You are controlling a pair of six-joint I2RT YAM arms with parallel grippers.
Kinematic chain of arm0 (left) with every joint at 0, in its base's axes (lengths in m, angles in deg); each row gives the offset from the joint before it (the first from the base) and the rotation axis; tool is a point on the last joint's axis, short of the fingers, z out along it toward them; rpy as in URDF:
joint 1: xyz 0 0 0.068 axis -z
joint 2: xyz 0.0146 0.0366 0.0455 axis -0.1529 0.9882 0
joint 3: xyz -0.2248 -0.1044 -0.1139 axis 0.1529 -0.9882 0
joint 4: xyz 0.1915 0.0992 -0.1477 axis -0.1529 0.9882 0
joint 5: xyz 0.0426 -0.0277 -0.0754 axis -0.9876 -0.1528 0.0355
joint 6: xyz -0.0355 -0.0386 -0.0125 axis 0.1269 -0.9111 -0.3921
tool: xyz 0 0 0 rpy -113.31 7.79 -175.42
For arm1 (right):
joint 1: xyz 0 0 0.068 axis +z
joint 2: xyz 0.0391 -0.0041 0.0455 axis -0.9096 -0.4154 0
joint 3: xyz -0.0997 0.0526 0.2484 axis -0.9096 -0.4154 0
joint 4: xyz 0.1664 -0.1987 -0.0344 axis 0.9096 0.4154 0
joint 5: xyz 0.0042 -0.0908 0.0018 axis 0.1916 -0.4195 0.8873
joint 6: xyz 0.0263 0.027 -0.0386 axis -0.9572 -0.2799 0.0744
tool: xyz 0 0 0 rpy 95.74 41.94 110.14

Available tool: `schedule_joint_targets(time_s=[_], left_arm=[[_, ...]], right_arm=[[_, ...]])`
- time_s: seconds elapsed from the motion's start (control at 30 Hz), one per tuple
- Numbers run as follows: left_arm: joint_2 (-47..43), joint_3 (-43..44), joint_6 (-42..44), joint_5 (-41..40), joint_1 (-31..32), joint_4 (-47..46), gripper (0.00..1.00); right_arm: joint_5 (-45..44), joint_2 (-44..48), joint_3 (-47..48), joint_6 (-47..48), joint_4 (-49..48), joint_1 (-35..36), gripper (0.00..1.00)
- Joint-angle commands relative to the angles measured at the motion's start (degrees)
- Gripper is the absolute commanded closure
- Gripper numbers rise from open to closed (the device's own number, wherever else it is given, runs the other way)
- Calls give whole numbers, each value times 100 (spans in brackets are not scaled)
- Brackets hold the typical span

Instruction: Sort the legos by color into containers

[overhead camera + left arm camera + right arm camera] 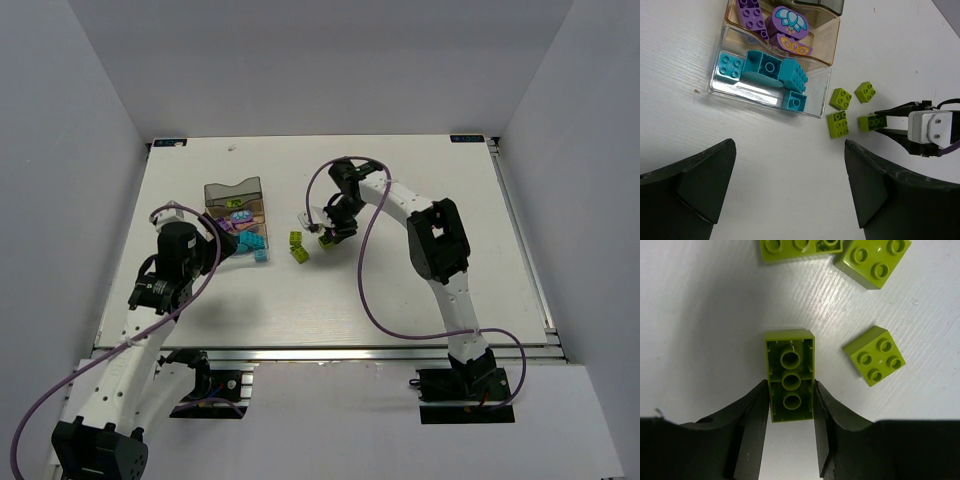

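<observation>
The robot's right gripper needs to rise and swing over the clear tray (242, 258) to let go of the lime lego, because that tray is to the gripper's left in the top view.
The containers (233, 192) are a joined row of trays left of centre. In the left wrist view the clear tray (722, 86) holds several teal legos (769, 67), the amber tray (826, 39) holds purple legos (754, 12), and only a corner of the grey tray (832, 5) shows. My right gripper (790, 402) is shut on an upside-down lime lego (790, 371) low over the table. Three lime legos (874, 355) lie loose beside it. My left gripper (789, 145) is open and empty, near the clear tray.
The right arm (430, 235) arches over the table's middle with a purple cable looped beside it. The right gripper's fingers (892, 111) reach in from the right in the left wrist view. Grey walls enclose the white table (420, 300).
</observation>
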Motion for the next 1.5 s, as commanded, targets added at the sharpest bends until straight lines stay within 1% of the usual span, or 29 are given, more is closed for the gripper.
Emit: schedule_joint_targets(time_s=[0.0, 0.03, 0.07, 0.13, 0.17, 0.2, 0.23, 0.27, 0.33, 0.37, 0.4, 0.43, 0.47, 0.5, 0.63, 0.67, 0.73, 0.8, 0.87, 0.93, 1.03, 1.1, 1.17, 1.2, 1.27, 1.3, 1.37, 1.43, 1.47], left_arm=[[-216, 111, -49, -84, -13, -76, 2], [-295, 94, -110, -85, -4, -102, 2], [-331, 67, -154, -76, -13, -137, 2], [-401, -47, -277, -49, -4, -260, 2], [-462, -91, -313, -32, -4, -304, 2], [-480, -135, -357, -23, -13, -348, 2], [-489, -196, -401, -14, -4, -410, 2], [-489, -214, -427, 3, -13, -428, 2], [-489, -214, -454, 64, -13, -472, 2], [-472, -214, -462, 82, -13, -489, 2], [-480, -223, -489, 100, -13, -489, 2], [-480, -223, -515, 109, -13, -507, 2], [-489, -232, -533, 118, -13, -507, 2], [-533, -249, -550, 126, -4, -516, 2], [-638, -276, -620, 109, -4, -472, 2], [-665, -284, -638, 109, -13, -480, 2], [-717, -337, -717, 135, -13, -524, 2], [-735, -390, -761, 170, -13, -577, 2], [-735, -399, -788, 179, -13, -577, 2], [-744, -390, -779, 162, -4, -534, 2], [-779, -399, -770, 118, -13, -489, 2], [-779, -407, -779, 135, -4, -507, 2], [-753, -390, -779, 144, -4, -516, 2], [-718, -381, -770, 144, -13, -516, 2], [-709, -346, -753, 153, -4, -481, 2], [-709, -337, -744, 135, -13, -472, 2], [-744, -328, -735, 100, -13, -410, 2], [-788, -346, -752, 91, -4, -393, 2], [-805, -355, -761, 91, -13, -401, 2]], right_arm=[[548, 673, 32, -642, 249, 41, 83], [845, 789, -12, -1105, 144, 41, 84], [978, 912, -4, -1380, 91, 50, 87], [1233, 1185, -3, -1959, -50, 93, 90], [1496, 1281, -30, -2389, -138, 137, 92], [1594, 1439, -82, -2654, -234, 181, 99], [1647, 1536, -291, -3013, -731, 286, 100], [1656, 1641, -441, -3739, -1032, 339, 100], [1718, 1897, -758, -4464, -1699, 427, 100], [1709, 1950, -942, -4807, -2277, 532, 100], [1735, 1968, -979, -5436, -2509, 585, 100], [1727, 1942, -970, -5756, -2720, 638, 100], [1527, 1915, -962, -6116, -2949, 760, 100], [1385, 1845, -944, -6720, -3377, 822, 100], [832, 1643, -900, -7497, -4171, 1139, 99], [682, 1599, -874, -7534, -4294, 1244, 99], [655, 1380, -725, -7535, -4558, 1341, 97], [646, 1038, -471, -7465, -4525, 1447, 94], [663, 678, -14, -7499, -4349, 1500, 91], [637, 536, 145, -7526, -4322, 1526, 89], [558, 412, 155, -7482, -4462, 1561, 83], [462, 307, 181, -7386, -4541, 1596, 75], [321, 202, 225, -7341, -4577, 1596, 74], [277, 114, 269, -7333, -4586, 1588, 71], [224, 61, 269, -7245, -4594, 1596, 69], [215, 43, 243, -7219, -4594, 1596, 65], [180, 34, 225, -7139, -4594, 1605, 62], [136, 8, 225, -7078, -4638, 1605, 55], [84, -10, 225, -7052, -4656, 1605, 54]])
